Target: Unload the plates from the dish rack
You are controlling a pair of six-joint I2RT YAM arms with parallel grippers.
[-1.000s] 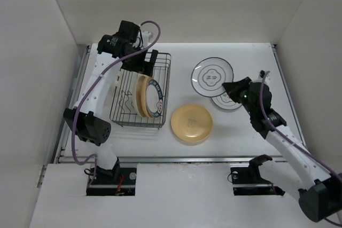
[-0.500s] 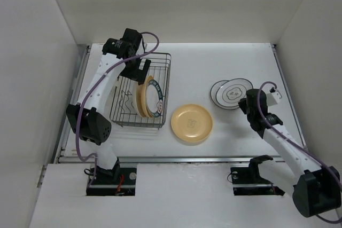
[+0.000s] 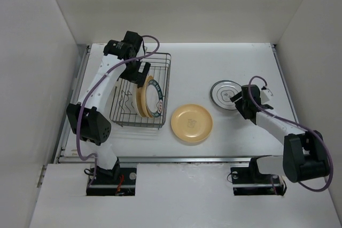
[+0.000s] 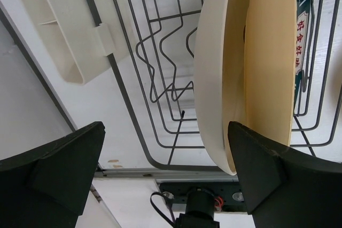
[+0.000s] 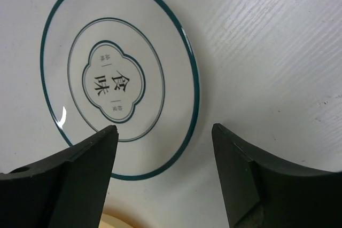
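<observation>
The cream plate's rim (image 3: pixel 137 90) (image 4: pixel 222 140) stands off-center between my fingers, so my left gripper moves down and toward the right in the wrist view onto it next.
The dark wire dish rack (image 3: pixel 124 105) stands at the left and holds three plates on edge: a cream plate (image 4: pixel 216 78), a yellow-tan one (image 4: pixel 272 62) and one with a teal printed face (image 3: pixel 155 100). My left gripper (image 3: pixel 140 72) hangs open just over the rack's far end, and in the left wrist view its gripper (image 4: pixel 165 177) straddles the cream plate's lower edge without touching it. A white plate with a teal rim (image 5: pixel 117 78) lies flat on another white plate on the table (image 3: pixel 224 94). My right gripper (image 5: pixel 163 180) stands open over its near rim, holding nothing. A yellow plate (image 3: pixel 192 123) lies mid-table.
A small cream plastic piece (image 4: pixel 64 25) sits beside the rack's outer side. White walls close in the table on the left, the back and the right. The yellow plate's edge (image 5: pixel 115 222) shows just below the right fingers.
My right gripper carried the white plate down onto another white plate, then opened and let it go. My left gripper shifted slightly over the rack, still open.
</observation>
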